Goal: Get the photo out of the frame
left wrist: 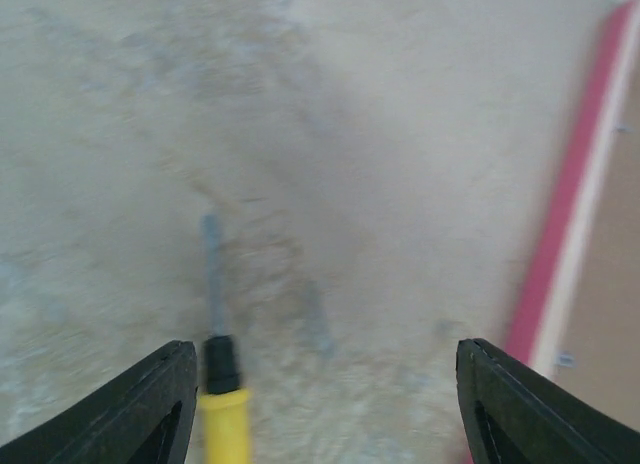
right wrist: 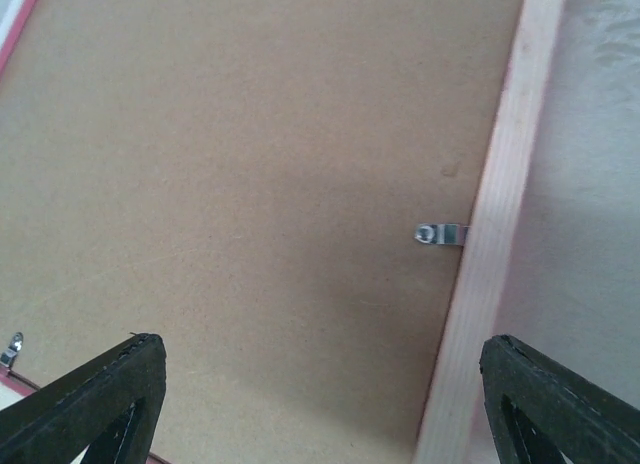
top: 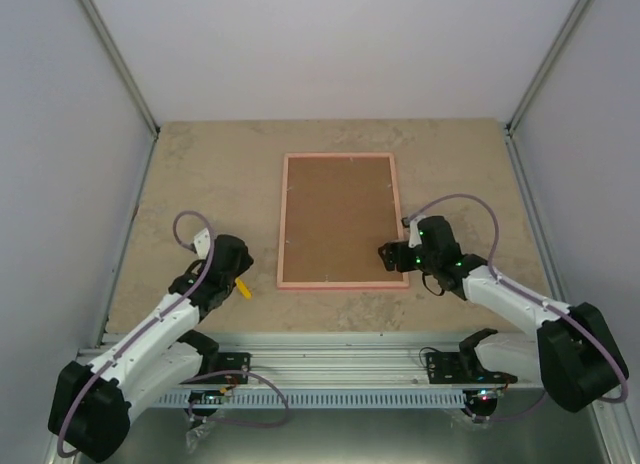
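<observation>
My left gripper moves down and back onto the screwdriver's yellow handle (top: 243, 288) (left wrist: 226, 431) next, since that handle lies on the tabletop nearer my base than the open fingers.
The pink frame (top: 340, 283) lies face down in the middle of the table, with its brown backing board (top: 340, 219) facing up. The photo is hidden under the board. My right gripper (top: 392, 256) is open and empty, just above the frame's near right corner. In the right wrist view the gripper (right wrist: 325, 394) straddles the board (right wrist: 250, 184) and the frame's pale wooden rail (right wrist: 500, 214). My left gripper (top: 235, 269) is open, left of the frame's near left corner. In the left wrist view the gripper (left wrist: 325, 404) is over bare table, and the frame's pink edge (left wrist: 560, 224) is at the right.
A yellow-handled screwdriver (left wrist: 222, 384) lies just inside my left finger, its shaft pointing away; it also shows in the top view (top: 243, 289). A small metal clip (right wrist: 442, 233) holds the board at the frame's rail, and another clip (right wrist: 12, 346) shows at the far left. Walls enclose the table.
</observation>
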